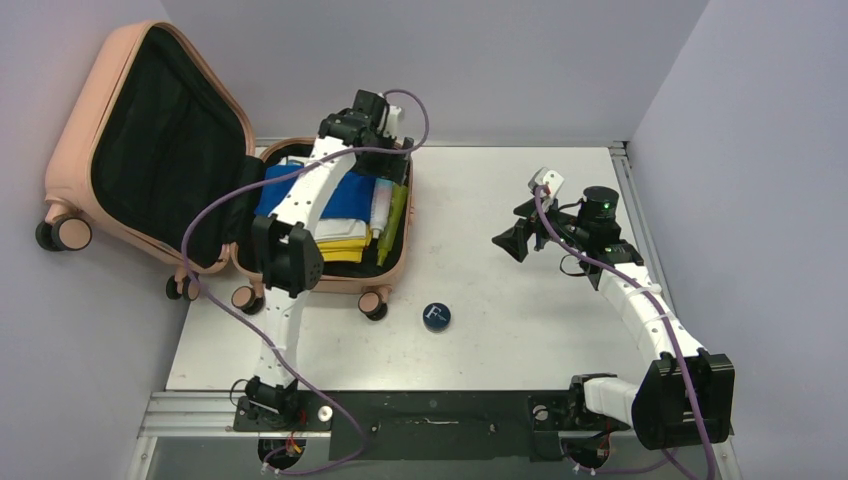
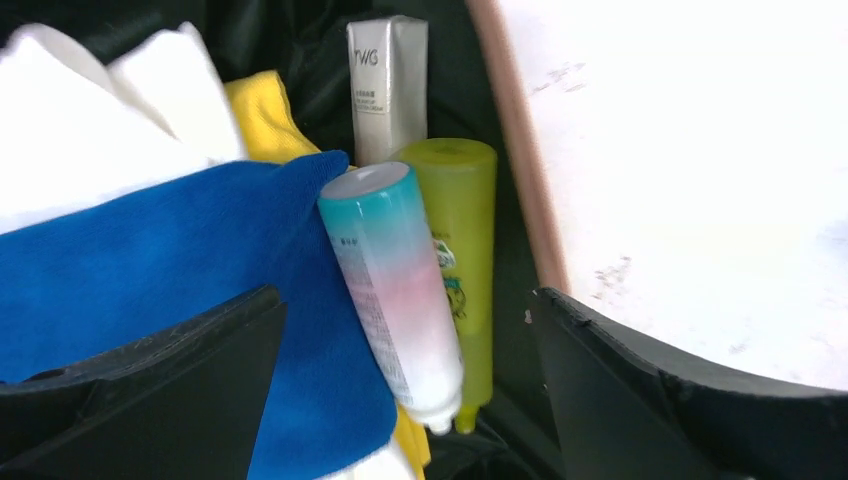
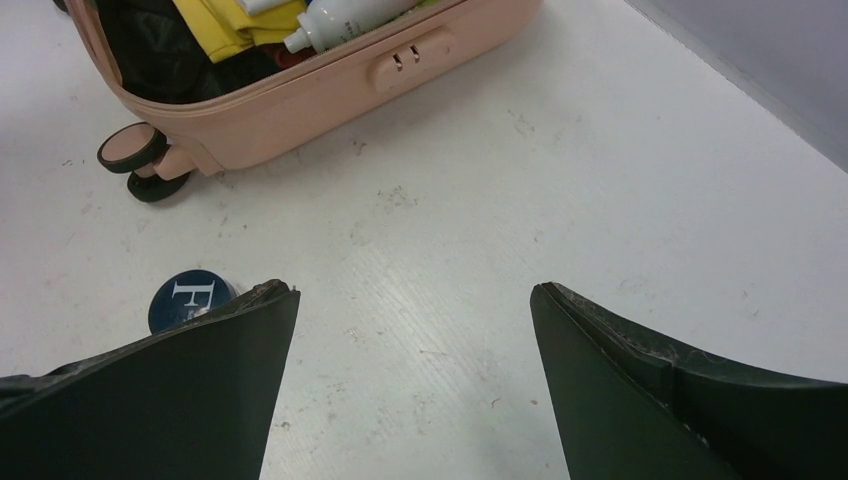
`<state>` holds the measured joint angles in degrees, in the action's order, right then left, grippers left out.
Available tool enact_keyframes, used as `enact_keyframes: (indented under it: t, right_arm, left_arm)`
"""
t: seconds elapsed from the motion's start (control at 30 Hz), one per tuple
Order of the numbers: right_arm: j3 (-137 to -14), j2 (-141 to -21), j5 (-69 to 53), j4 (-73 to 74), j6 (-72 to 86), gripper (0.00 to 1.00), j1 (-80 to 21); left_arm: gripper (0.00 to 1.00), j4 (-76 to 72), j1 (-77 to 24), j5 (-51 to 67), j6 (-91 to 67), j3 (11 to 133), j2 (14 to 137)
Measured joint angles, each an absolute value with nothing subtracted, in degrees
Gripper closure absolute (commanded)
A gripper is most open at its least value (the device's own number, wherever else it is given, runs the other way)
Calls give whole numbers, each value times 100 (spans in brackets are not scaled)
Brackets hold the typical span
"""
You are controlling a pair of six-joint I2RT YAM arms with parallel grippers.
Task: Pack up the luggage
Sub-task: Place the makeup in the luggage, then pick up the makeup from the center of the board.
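I should swing my left gripper back past the caster wheel while turning it, then lower it around the sides of the navy tin, because the tin is still outside the luggage [image 1: 330,283].
The salmon-pink luggage [image 1: 330,283] lies open at the table's back left, its black-lined lid [image 1: 70,150] leaning on the left wall. It holds blue cloth [image 2: 150,260], yellow cloth [image 2: 265,120], white cloth [image 2: 90,110], a silver box [image 2: 388,85], a green bottle [image 2: 460,220] and a teal-pink-white tube [image 2: 390,280]. My left gripper [image 1: 380,140] hangs open over the case's far right side. In the left wrist view [image 2: 408,295] its jaws stand wide either side of the tube, not touching it. My right gripper [image 1: 515,228] is open and empty above bare table [image 3: 415,290].
A small round navy tin [image 1: 436,317] marked with a white letter sits on the table in front of the luggage, well to the left of my right gripper. The luggage's pink rim [image 2: 515,150], latch side [image 3: 330,90] and a caster wheel [image 3: 135,150] also show. Grey walls enclose the table.
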<state>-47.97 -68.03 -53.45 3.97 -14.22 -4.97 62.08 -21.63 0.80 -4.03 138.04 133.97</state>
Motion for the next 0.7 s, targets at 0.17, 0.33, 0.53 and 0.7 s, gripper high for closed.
enact_keyframes:
  t: [0.17, 0.33, 0.53, 0.7]
  right_arm:
    - [-4797, -6803, -5345, 414, -1452, 10, -497]
    - [-4797, -6801, -5343, 484, -1525, 10, -493]
    - [-4801, -6759, -5288, 530, -1564, 10, -379]
    - [-4884, -6705, -5151, 587, -1544, 10, -134]
  left_arm:
    - [4, 5568, -2200, 556, -176, 12619, 11756]
    - [4, 4862, -3000, 1260, 998, 10584, 9520]
    - [4, 4335, -4499, 1986, 2510, 8204, 8617]
    - [4, 4108, -4696, 2130, 3103, 6689, 8833]
